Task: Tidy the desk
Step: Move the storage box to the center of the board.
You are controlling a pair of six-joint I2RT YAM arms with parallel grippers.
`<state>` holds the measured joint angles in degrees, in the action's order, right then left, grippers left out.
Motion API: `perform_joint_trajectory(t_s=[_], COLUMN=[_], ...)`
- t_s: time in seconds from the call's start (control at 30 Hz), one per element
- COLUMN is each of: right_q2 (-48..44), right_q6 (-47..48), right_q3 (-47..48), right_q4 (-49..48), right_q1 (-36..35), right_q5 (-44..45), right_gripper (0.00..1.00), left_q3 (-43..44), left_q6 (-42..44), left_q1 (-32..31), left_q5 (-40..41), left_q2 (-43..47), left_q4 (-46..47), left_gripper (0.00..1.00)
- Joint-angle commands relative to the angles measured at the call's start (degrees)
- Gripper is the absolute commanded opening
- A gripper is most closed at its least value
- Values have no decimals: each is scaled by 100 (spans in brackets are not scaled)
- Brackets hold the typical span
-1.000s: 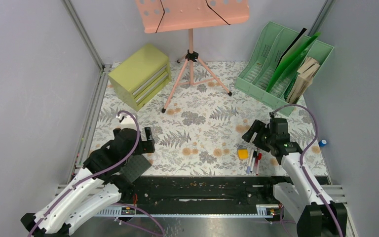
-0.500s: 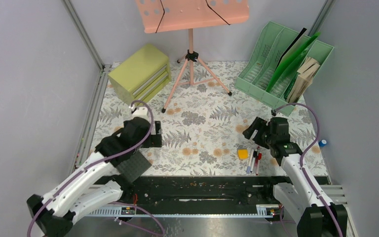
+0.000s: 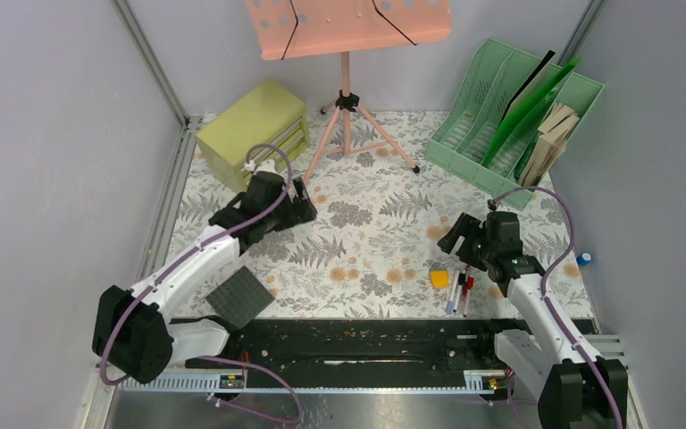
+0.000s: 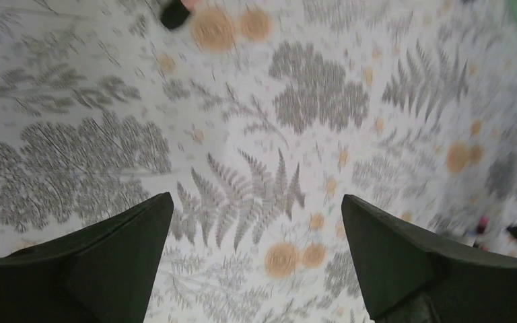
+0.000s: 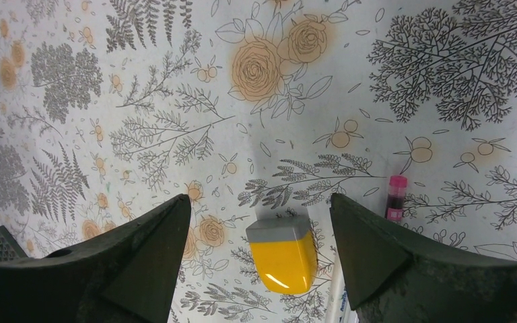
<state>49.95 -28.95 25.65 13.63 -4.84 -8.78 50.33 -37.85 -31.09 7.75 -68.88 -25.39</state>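
Note:
Next, the left gripper turns and swings off the desk's bare print toward the cabinet's near end, to the gripper's left in the top view, and closes there.
The desk (image 3: 366, 228) is a whitish tabletop printed with ferns and orange flowers. My left gripper (image 3: 302, 204) is open and empty, reaching over the desk's left middle, just in front of the olive-yellow cabinet; its wrist view shows only bare print between the fingers (image 4: 256, 202). My right gripper (image 3: 457, 243) is open and empty at the right. A small yellow block with a grey end (image 5: 281, 252) lies on the desk between its fingers (image 5: 261, 198), also visible from above (image 3: 439, 278). Several pens (image 3: 460, 291) lie next to it, one pink-capped (image 5: 396, 196).
An olive-yellow drawer cabinet (image 3: 255, 136) stands back left, a pink music stand (image 3: 347, 107) at back centre, two feet showing (image 4: 174, 13) from above. A green file rack (image 3: 514, 116) stands back right. A dark grey square pad (image 3: 240, 297) lies front left. A small blue-capped thing (image 3: 584, 259) sits at the right edge.
My left arm has stretched away from the grey pad toward the back, its gripper now near the cabinet and stand leg. The right arm has barely moved.

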Motion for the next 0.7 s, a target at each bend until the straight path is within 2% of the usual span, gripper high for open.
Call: perform_joint_trajectory(t_s=[0.0,0.1,0.2,0.37,0.6,0.67], right_q2=[149,184,203,287,418,426], right_q6=[139,144,153,168,188,188], right_q3=[215,219,225,255,301,299], right_q4=[-104,-121,-130,-130,-140,-135], right_q1=[-44,-43,-39,-41,-43,-43], right_q5=[-164,-193,-211,-231,-276,-275], right_gripper=[83,83,83,83,82,82], left_q3=[231,217,374,1000,1737,1802], left_q6=[-431,-486,-376,196,720,903], left_q1=[993,1575,1854,1890,1886,1888], left_q5=[-608,-375,128,1319,2451,2612], left_q2=[-12,-35,-212,-859,-1952,-2135], left_q4=[1093,1241,1262,942,578,731], left_gripper=[99,97,96,93,88,88])
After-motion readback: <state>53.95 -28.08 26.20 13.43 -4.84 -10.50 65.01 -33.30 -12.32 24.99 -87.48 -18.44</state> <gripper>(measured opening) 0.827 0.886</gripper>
